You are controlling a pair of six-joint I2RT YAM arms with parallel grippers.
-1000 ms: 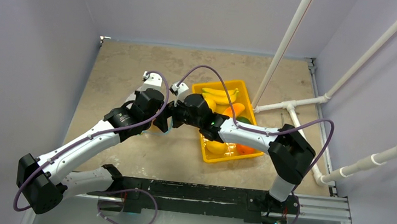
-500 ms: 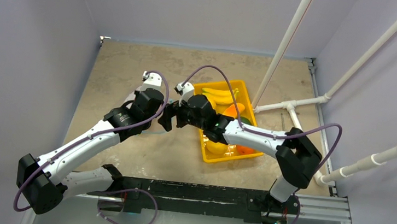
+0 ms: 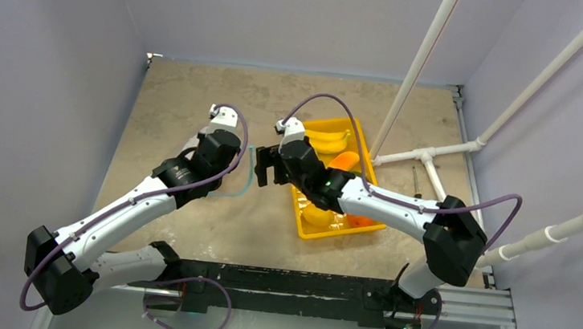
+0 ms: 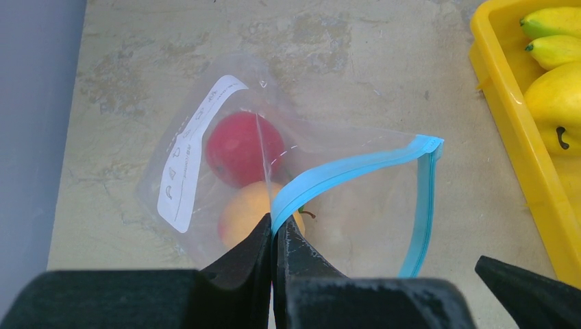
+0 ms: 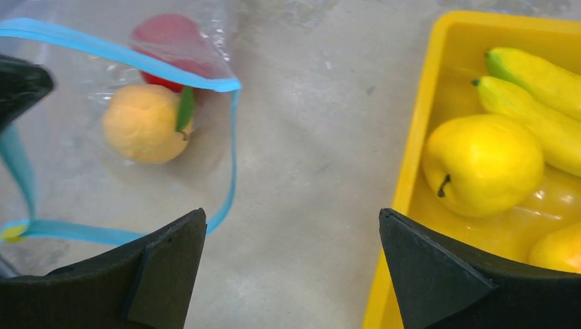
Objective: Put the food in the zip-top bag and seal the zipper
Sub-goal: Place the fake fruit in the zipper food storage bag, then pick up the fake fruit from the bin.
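Note:
The right gripper moves over the tray (image 5: 411, 178) and down around the yellow apple (image 5: 483, 164) next, since it lies below the gripper and to its right in the wrist view.
The clear zip-top bag (image 4: 342, 205) lies on the table with its mouth open. A red fruit (image 4: 243, 147) and an orange fruit (image 4: 240, 216) are inside it. My left gripper (image 4: 276, 229) is shut on the teal-blue zipper (image 4: 356, 164) and holds that edge up. My right gripper (image 5: 291, 214) is open and empty, above bare table between the bag's mouth (image 5: 233, 157) and the yellow tray (image 5: 411, 178). A yellow apple (image 5: 483, 164) and bananas (image 5: 534, 75) lie in the tray. In the top view the right gripper (image 3: 268, 166) is beside the left gripper (image 3: 228, 176).
The tray (image 3: 338, 232) right of centre also holds an orange fruit (image 3: 343, 160) and a yellow fruit (image 3: 316, 215). White pipes (image 3: 426, 157) run along the right side. Walls close the table at the left, back and right.
My right gripper has drawn back from the bag's mouth to the right, toward the tray. The left gripper has stayed on the zipper.

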